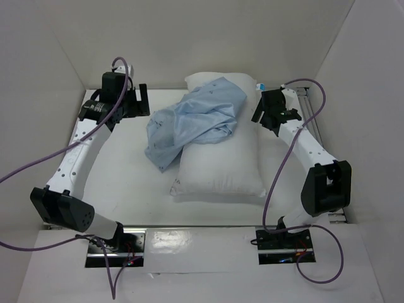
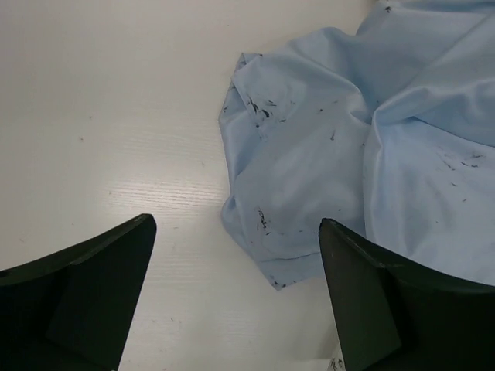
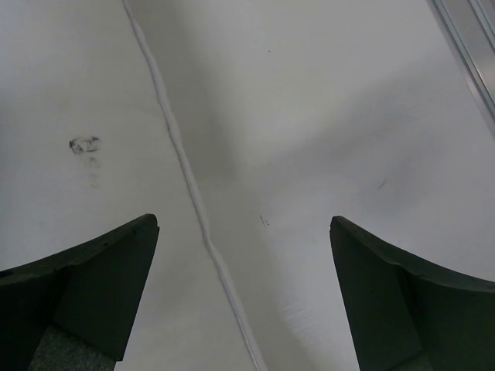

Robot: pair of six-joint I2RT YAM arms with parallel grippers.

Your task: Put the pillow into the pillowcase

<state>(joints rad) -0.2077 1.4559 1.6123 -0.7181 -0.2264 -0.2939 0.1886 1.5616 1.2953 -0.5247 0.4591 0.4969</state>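
Next, the left gripper moves down and back, toward the right in the top view, onto the pillowcase's folded edge (image 1: 178,128) (image 2: 373,158), since a raised fold shows there.
The pillow (image 1: 221,165) is a plump white cushion lying lengthwise in the middle of the table. The pillowcase (image 1: 192,118), light blue and crumpled, is draped over the pillow's far left part and spills onto the table. My left gripper (image 1: 140,100) hovers open just left of the pillowcase; in the left wrist view a pillowcase (image 2: 332,154) corner lies below the open left gripper (image 2: 237,224). My right gripper (image 1: 264,111) stands open at the pillow's far right edge. The right wrist view shows the pillow (image 3: 69,93) seam under the empty right gripper (image 3: 244,224).
White walls close in the table (image 1: 126,183) at the back, left and right. A metal rail (image 1: 314,117) runs along the right wall, close behind the right arm; it also shows as a rail (image 3: 473,54) in the right wrist view. Purple cables loop off both arms.
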